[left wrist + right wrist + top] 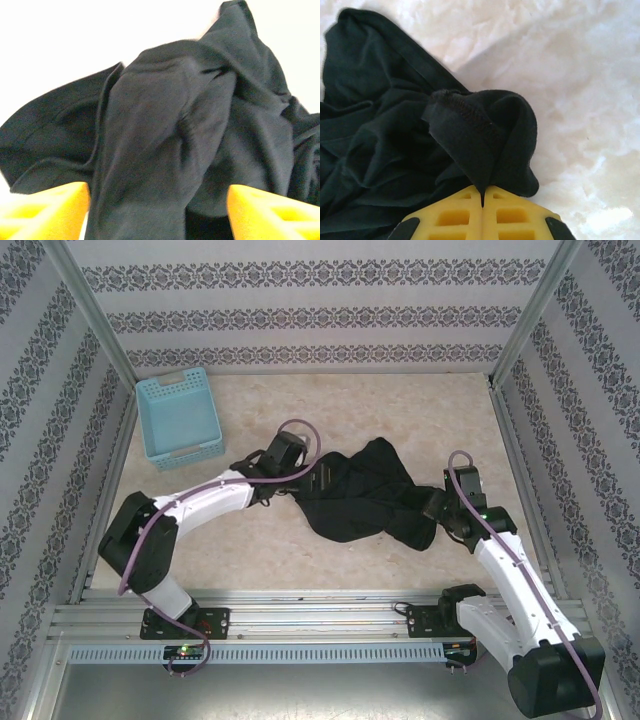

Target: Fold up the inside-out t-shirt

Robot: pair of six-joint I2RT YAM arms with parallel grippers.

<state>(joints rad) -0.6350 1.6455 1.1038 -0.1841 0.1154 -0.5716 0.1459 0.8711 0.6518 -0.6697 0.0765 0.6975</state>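
The right gripper pulls away next and releases the stitched edge on bare tabletop beside this gripper, opposite the heap, because the heap is crumpled.
The inside-out t-shirt (pixel 365 490) lies crumpled in a black heap at mid-table, between the two arms. My left gripper (pixel 318 480) hovers above its left side. In the left wrist view this gripper (pixel 159 195) is open, its yellow fingers (pixel 45 210) set wide apart, with a thick fold of the t-shirt (pixel 165 130) bulging between them but not pinched. My right gripper (pixel 432 506) is at the heap's right end. In the right wrist view it (pixel 482 194) is shut on a stitched edge of the t-shirt (pixel 470 130), which stands up from the closed jaws.
A light blue plastic basket (pixel 180 418) stands at the back left. Patterned walls and metal posts (pixel 95 315) close in the table (pixel 440 410) on three sides. Bare marbled tabletop lies behind the shirt and in front of it.
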